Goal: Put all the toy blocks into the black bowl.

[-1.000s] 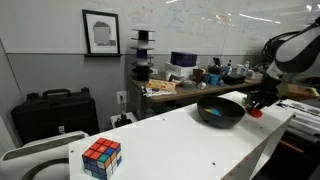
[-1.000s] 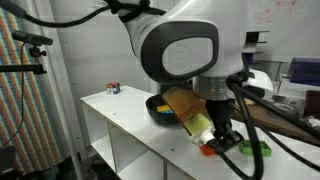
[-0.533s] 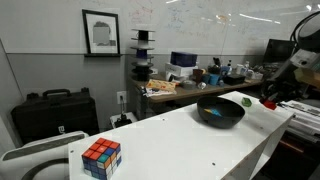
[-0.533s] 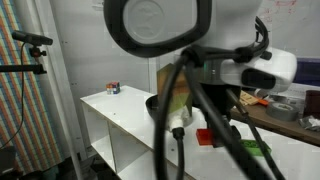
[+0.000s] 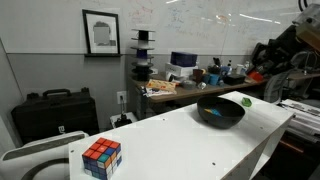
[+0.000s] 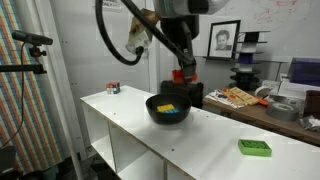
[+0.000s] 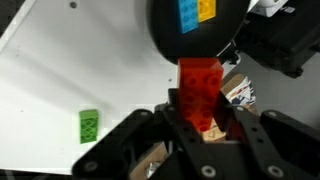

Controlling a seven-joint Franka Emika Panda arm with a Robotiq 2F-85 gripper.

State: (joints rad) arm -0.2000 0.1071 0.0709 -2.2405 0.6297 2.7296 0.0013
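Note:
I should next move my gripper down and toward the black bowl (image 6: 150, 104), over the bowl's bare bottom beside the blue brick, and let go of the red brick, because that spot is empty.
The black bowl (image 6: 150, 104) stands on the white table; it shows in both exterior views (image 5: 232, 116) and at the top of the wrist view (image 7: 165, 40). A blue brick (image 7: 187, 15) and a yellow brick (image 7: 207, 10) lie inside it. My gripper (image 7: 200, 112) is shut on the red brick (image 7: 198, 88) and holds it in the air. In an exterior view the gripper (image 6: 182, 82) hangs with the red brick (image 6: 180, 74) off to the side of the bowl.
A green studded brick (image 6: 254, 148) lies on the table away from the bowl and shows in the wrist view (image 7: 89, 125). A multicoloured puzzle cube (image 5: 101, 157) sits at the table's other end. A cluttered desk (image 5: 185, 82) and a black case (image 5: 55, 112) stand behind.
My gripper has risen from table level beside the bowl, carrying the red brick, and is still off to the side of the bowl. The bowl and its bricks have not moved.

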